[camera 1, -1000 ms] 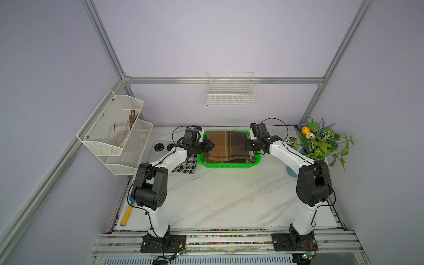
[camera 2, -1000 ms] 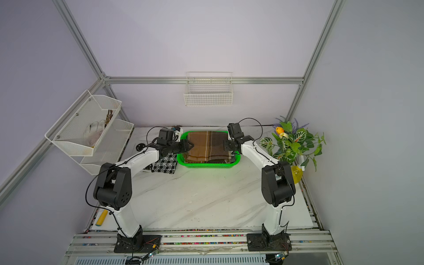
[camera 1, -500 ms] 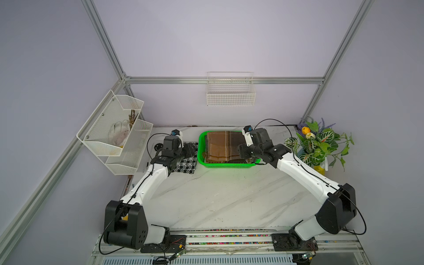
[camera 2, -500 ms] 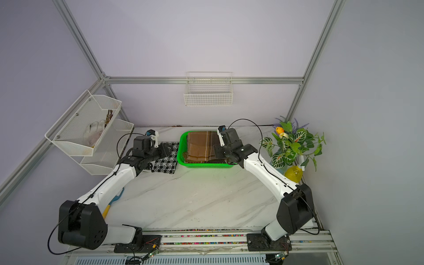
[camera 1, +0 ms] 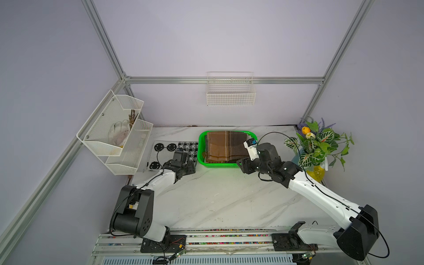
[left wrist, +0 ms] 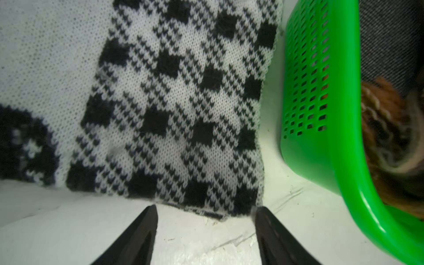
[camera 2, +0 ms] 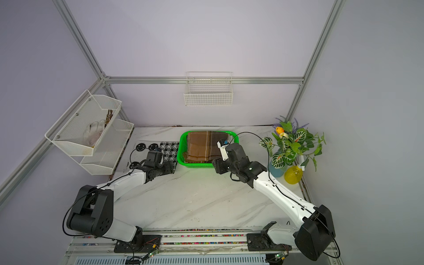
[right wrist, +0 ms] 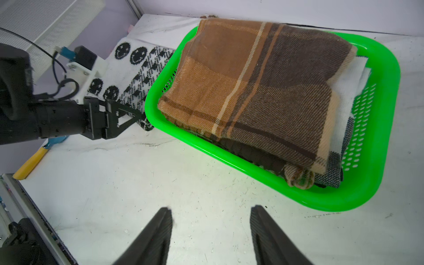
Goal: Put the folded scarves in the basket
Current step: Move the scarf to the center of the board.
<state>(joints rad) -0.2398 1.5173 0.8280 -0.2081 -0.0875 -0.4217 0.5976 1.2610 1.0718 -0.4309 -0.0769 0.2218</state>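
Observation:
My left gripper moves down and a little toward the basket onto the knit cloth's near corner next, since that corner lies flat on the tabletop below it.
The folded brown plaid scarf lies in the bright green basket on top of other folded cloths, and its fringe shows in the left wrist view. My left gripper is open and empty, low over the table left of the basket. Its fingertips sit at the near edge of a black-and-white knit cloth. My right gripper is open and empty at the basket's front right corner.
The black-and-white knit cloth lies flat left of the basket. A white mesh two-tier rack hangs at the left and a white wire basket on the back wall. A plant and yellow bottle stand at the right.
Both grippers have drawn back from the basket toward the table's front. The left jaws have spread wider. The brown scarf stays in the basket.

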